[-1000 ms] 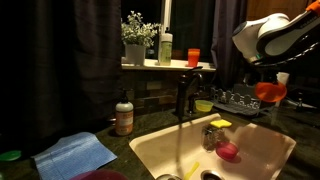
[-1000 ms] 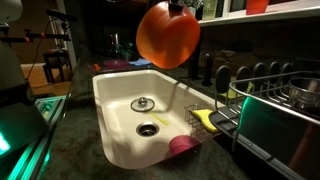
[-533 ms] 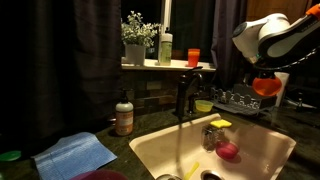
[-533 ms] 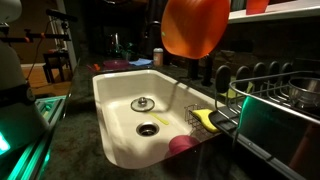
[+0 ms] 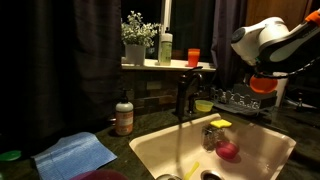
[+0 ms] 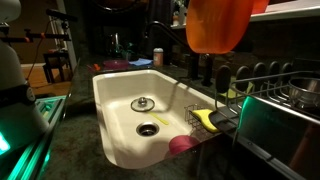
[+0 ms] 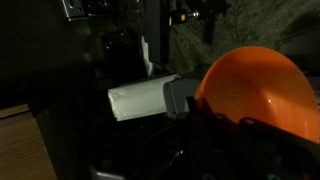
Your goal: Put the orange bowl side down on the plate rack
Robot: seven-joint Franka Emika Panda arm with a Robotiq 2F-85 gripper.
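Observation:
The bowl still hangs in the air above the wires. My gripper lowers toward the wire plate rack (image 6: 284,90) next and releases the orange bowl (image 6: 218,24) inside the rack.
The orange bowl (image 6: 218,24) is held in the air by my gripper, high above the sink's right side and close over the plate rack (image 6: 270,85). In an exterior view the bowl (image 5: 262,85) hangs under my gripper (image 5: 263,74), above the dark wire plate rack (image 5: 238,100). In the wrist view the orange bowl (image 7: 255,90) fills the right side, with a dark finger against its rim. The fingertips are mostly hidden.
A white sink (image 6: 130,90) holds a pink round dish (image 5: 229,151) and a yellow sponge (image 6: 205,117). A tall faucet (image 5: 183,95) stands behind it. A soap bottle (image 5: 124,117), a blue cloth (image 5: 75,154), an orange cup (image 5: 193,57) and a potted plant (image 5: 136,40) sit around.
My gripper has carried the orange bowl upward and toward the plate rack; in one exterior view it moved right and up across the frame.

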